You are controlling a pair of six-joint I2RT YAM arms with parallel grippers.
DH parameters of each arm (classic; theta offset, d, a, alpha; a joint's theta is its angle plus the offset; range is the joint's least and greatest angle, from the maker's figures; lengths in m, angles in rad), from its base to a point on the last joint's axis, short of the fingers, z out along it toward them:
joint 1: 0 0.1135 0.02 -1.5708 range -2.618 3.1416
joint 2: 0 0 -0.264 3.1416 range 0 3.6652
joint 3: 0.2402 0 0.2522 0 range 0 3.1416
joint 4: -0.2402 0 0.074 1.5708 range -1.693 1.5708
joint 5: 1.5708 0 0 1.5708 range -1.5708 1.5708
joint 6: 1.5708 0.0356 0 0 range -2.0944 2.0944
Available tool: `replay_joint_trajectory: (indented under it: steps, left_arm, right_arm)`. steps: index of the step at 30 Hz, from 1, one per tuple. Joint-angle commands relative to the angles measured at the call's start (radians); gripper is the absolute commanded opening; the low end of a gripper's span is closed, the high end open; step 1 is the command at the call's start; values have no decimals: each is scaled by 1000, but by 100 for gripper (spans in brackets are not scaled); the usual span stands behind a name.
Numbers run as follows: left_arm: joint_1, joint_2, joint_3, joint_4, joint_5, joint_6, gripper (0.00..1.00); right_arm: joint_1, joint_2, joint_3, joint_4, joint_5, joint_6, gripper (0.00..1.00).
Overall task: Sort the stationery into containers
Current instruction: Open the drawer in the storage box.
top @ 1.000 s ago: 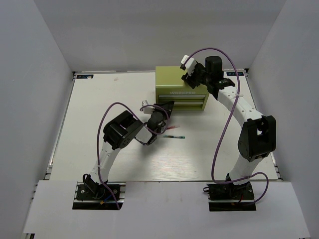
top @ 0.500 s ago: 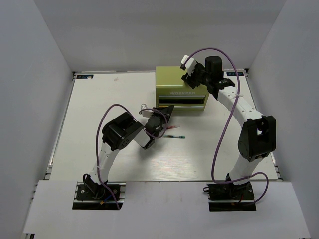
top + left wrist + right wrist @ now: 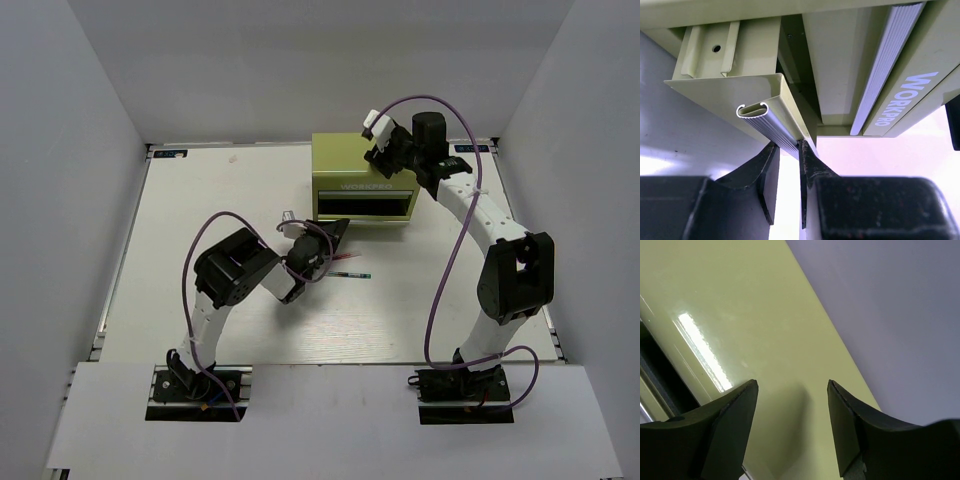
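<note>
I should pull my right gripper back off the chest's top and down onto the green pen's end away from my left gripper, as that end is clear.
The olive-green tool chest stands at the back of the table. My left gripper is at its front, shut on the ribbed metal handle of a drawer that is pulled part-way out; the fingers pinch the handle's lip. The other drawer's handle and the pale lettering show to the right. My right gripper is open, its jaws spread just over the chest's top. A thin red pen and a thin green pen lie on the table by my left wrist. The other stationery is out of view.
Grey walls enclose the white table on three sides. The purple cables loop over both arms. The right arm reaches along the table's right side to the chest.
My left gripper has drawn back from the chest with the handle, and a dark opening has widened in the chest's front. The right gripper has stayed on the top.
</note>
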Motion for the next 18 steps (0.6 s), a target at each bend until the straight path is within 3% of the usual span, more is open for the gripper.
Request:
replay_joint_trajectory:
  steps: [1,3,4,6,18]
  left_arm:
    - [6,-80,-5,-70,-12,34,22]
    - [6,-92,8,-105,-12,34,37]
    - [6,-92,17,-116,-12,43,52]
    - [6,-104,17,-130,-12,54,67]
    - [14,-273,5,-217,157,134,70]
  right_arm:
    - [-5,32,6,-112,20,6,65]
    - [-5,31,4,-115,17,6,74]
    - [-4,24,6,-115,15,9,77]
    - [-5,17,-1,-117,9,14,81]
    - [-14,-235,-218,-124,-100,-66,75]
